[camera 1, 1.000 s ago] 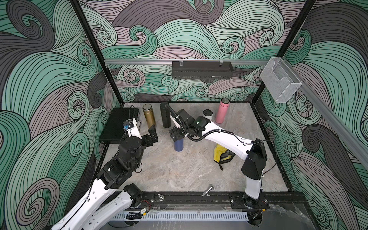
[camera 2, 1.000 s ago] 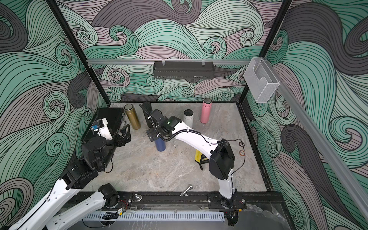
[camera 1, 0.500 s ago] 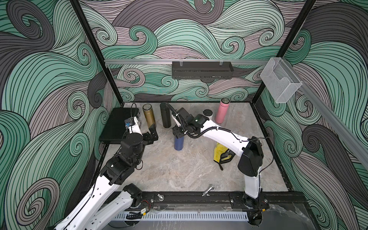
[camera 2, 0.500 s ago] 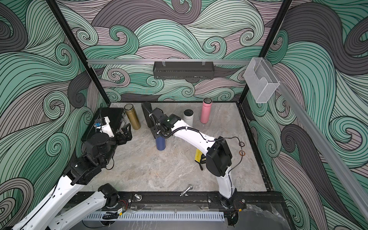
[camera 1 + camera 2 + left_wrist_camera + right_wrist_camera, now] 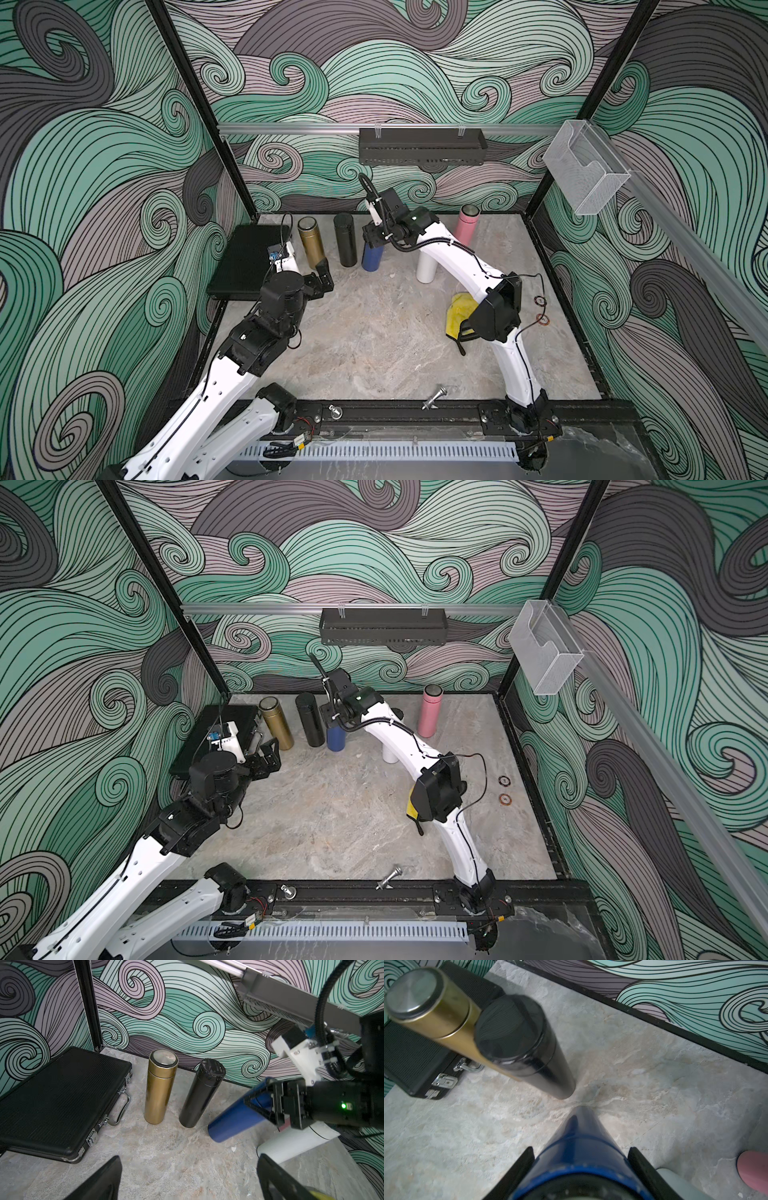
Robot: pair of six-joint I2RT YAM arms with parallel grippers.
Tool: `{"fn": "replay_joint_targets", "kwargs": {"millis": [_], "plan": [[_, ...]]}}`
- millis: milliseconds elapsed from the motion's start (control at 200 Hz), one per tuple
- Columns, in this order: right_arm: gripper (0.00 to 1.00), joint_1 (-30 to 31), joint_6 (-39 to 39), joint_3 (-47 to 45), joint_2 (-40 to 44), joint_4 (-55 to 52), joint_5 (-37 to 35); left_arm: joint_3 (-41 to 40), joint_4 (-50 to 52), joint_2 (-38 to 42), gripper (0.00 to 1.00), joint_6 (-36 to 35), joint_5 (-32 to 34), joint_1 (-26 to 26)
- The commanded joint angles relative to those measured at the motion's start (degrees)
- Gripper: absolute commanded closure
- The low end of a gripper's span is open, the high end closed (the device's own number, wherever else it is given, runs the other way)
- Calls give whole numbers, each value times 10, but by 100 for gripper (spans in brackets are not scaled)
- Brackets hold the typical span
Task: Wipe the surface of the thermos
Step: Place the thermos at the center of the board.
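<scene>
The bare tabletop beside the black thermos is below my right gripper. My right gripper will gently move the blue thermos outward and down and let go of it there.
The blue thermos point(image 5: 371, 259) point(image 5: 336, 739) stands in the back row beside a black thermos point(image 5: 345, 243), its base at or just over the table. From above, my right gripper point(image 5: 374, 239) point(image 5: 581, 1149) is shut on its upper part, one finger on each side; the blue thermos point(image 5: 581, 1138) fills the gap between them. My left gripper point(image 5: 323, 276) point(image 5: 188, 1159) is open and empty, low over the table in front of the gold thermos point(image 5: 311, 245). It faces the black thermos point(image 5: 232, 1122). A yellow cloth point(image 5: 459, 313) lies on the table, partly hidden by the right arm.
A white thermos point(image 5: 427, 270) and a pink one point(image 5: 466, 226) stand to the right of the blue one. A black briefcase point(image 5: 245, 262) lies at the back left. A metal bolt point(image 5: 434, 402) lies near the front rail, and two small rings point(image 5: 540, 300) near the right wall.
My right gripper has closed on the blue thermos and carried it back toward the wall, beside the black thermos. The left gripper has crept a little toward the row.
</scene>
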State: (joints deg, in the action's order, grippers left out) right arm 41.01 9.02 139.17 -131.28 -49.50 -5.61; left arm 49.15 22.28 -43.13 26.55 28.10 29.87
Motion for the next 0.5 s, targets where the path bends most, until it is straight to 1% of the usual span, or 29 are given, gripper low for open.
{"fn": "replay_joint_targets", "kwargs": {"millis": [0, 140, 345, 495], "plan": [[100, -5, -21, 77, -38, -28, -3, 14, -6, 0, 1, -1, -19, -5], [100, -8, -32, 139, -76, -44, -16, 16, -2, -3, 1, -1, -23, -7], [100, -12, -49, 140, -88, -44, -38, 17, -4, -9, 1, -1, -30, -8], [100, -12, -47, 130, -97, -45, -31, 17, -7, -16, 1, -1, -34, -9]]}}
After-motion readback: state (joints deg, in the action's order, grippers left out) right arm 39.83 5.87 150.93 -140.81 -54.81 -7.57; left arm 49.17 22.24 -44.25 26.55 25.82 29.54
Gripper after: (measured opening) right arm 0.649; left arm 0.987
